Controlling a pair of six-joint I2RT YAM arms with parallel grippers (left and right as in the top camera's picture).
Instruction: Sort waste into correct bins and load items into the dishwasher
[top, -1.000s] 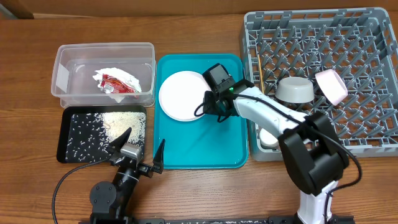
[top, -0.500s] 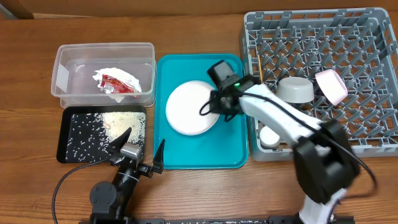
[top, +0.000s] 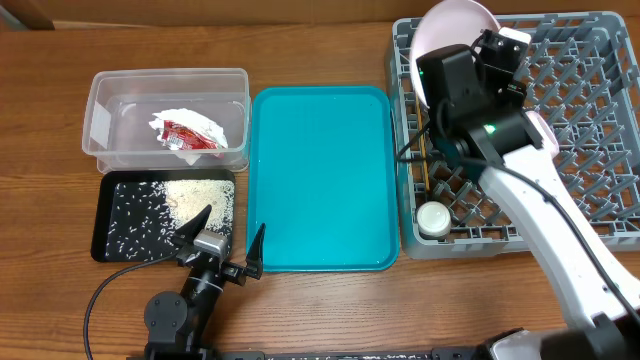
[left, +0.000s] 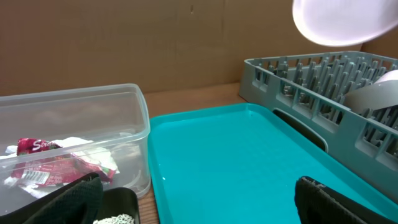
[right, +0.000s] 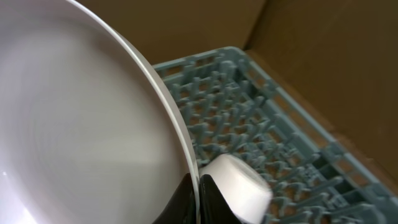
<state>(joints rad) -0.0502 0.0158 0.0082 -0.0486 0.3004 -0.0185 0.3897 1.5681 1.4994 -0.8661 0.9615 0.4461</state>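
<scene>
My right gripper will next go down toward the rack's far corner by the teal tray and let go of the plate's rim, because the white plate is still hanging above the rack (top: 590, 60).
My right gripper (top: 478, 48) is shut on the rim of the large white plate (top: 445, 28) and holds it tilted on edge above the grey dish rack's (top: 590, 60) far left corner. In the right wrist view my fingers (right: 196, 186) pinch the plate (right: 81, 124), with the bowl (right: 239, 183) below. The rack also holds the pale-pink bowl (top: 546, 140), the white cup (top: 434, 218) and the chopsticks (top: 424, 170). The napkin (top: 180, 118) and red wrapper (top: 188, 135) lie in the clear tub (top: 110, 95). Rice (top: 195, 200) lies in the black tray (top: 105, 245). My left gripper (top: 222, 250) is open and empty.
The teal serving tray (top: 320, 180) lies bare between the bins and the rack. It also fills the left wrist view (left: 249, 162), with the tub (left: 93, 112) to the left and the rack (left: 311, 81) to the right. My left arm rests at the table's near edge.
My right gripper has lifted the white plate off the teal tray and carried it up and right over the rack, tilting it on edge. The left arm has not moved.
</scene>
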